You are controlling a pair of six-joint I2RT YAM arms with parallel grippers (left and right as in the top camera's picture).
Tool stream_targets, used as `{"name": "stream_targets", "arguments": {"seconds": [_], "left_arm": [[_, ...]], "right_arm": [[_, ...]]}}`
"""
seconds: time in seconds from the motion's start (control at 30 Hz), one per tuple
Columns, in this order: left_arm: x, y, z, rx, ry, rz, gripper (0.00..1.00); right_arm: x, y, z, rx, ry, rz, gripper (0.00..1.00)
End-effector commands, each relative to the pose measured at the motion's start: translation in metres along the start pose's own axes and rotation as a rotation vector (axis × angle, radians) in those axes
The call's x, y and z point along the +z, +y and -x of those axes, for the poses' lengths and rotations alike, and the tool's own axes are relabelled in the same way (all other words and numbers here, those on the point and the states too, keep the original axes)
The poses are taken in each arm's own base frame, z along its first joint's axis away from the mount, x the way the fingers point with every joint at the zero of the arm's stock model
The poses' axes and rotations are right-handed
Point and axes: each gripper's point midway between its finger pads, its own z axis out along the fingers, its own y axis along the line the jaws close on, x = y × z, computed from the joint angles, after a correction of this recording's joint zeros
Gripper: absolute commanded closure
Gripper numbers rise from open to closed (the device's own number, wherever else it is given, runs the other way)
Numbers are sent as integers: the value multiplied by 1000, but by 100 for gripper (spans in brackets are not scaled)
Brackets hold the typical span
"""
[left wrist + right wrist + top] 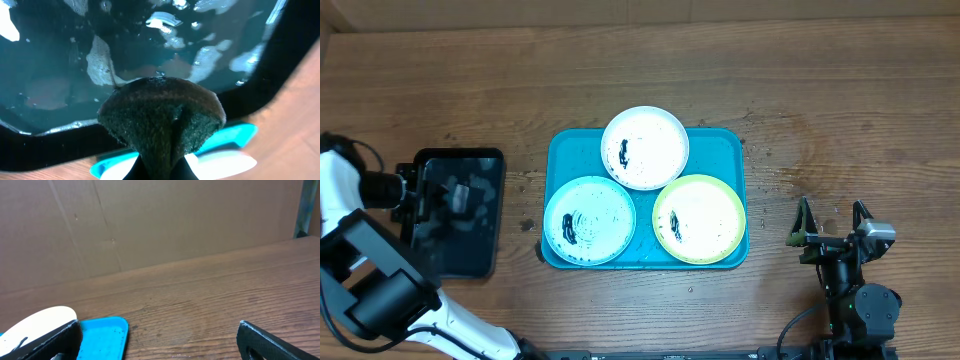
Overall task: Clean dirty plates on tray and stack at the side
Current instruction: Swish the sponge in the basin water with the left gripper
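Note:
The left gripper rises next and crosses toward the light blue plate. It then lowers the sponge beside that plate's dark smear and releases it there, since the plate is smeared.
Three smeared plates lie on the turquoise tray: a white plate at the back, a light blue plate front left, a yellow-green plate front right. My left gripper reaches over a black tray, shut on a dark sponge. In the left wrist view the sponge is pinched in the left gripper above the water. My right gripper stands open to the right of the turquoise tray, holding nothing. The right wrist view shows the right gripper, the tray's corner and the white plate.
The smaller black tray holds water and sits on the wooden table, left of the turquoise tray. Its wet inside fills the left wrist view. A brown cardboard wall stands behind the table.

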Motion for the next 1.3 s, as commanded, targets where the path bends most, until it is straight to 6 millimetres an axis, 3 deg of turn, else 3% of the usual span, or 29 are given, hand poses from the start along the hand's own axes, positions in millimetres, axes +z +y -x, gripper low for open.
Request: {"name": "stream_targets", "arguments": {"seconds": [0.0, 0.13, 0.3, 0.37, 0.47, 0.67, 0.77, 0.97, 1.07, 1.27], "left_arm": [[23, 7, -16, -51, 21, 62, 96], [16, -15, -24, 54, 79, -53, 96], [-25, -33, -29, 124, 78, -103, 96], [-31, -34, -27, 149, 50, -91, 96], [-18, -19, -11, 114, -37, 22, 96], [39, 11, -2, 69, -13, 67, 96], [32, 12, 1, 71, -8, 49, 96], [-9, -4, -7, 123, -20, 43, 96], [-2, 10, 19, 117, -152, 147, 96], [36, 24, 18, 144, -121, 149, 96]], "right_arm": [[0, -1, -2, -7, -5, -2, 0], [0, -1, -2, -7, -5, -3, 0], [0, -1, -2, -7, -5, -3, 0], [0, -1, -2, -7, -5, -3, 0], [0, -1, -2, -7, -5, -3, 0], [0, -1, -2, -7, -5, -3, 0], [0, -1, -2, -7, -5, -3, 0], [0, -1, -2, -7, -5, -3, 0], [0, -1, -2, -7, -5, -3, 0], [0, -1, -2, -7, -5, -3, 0]]}}
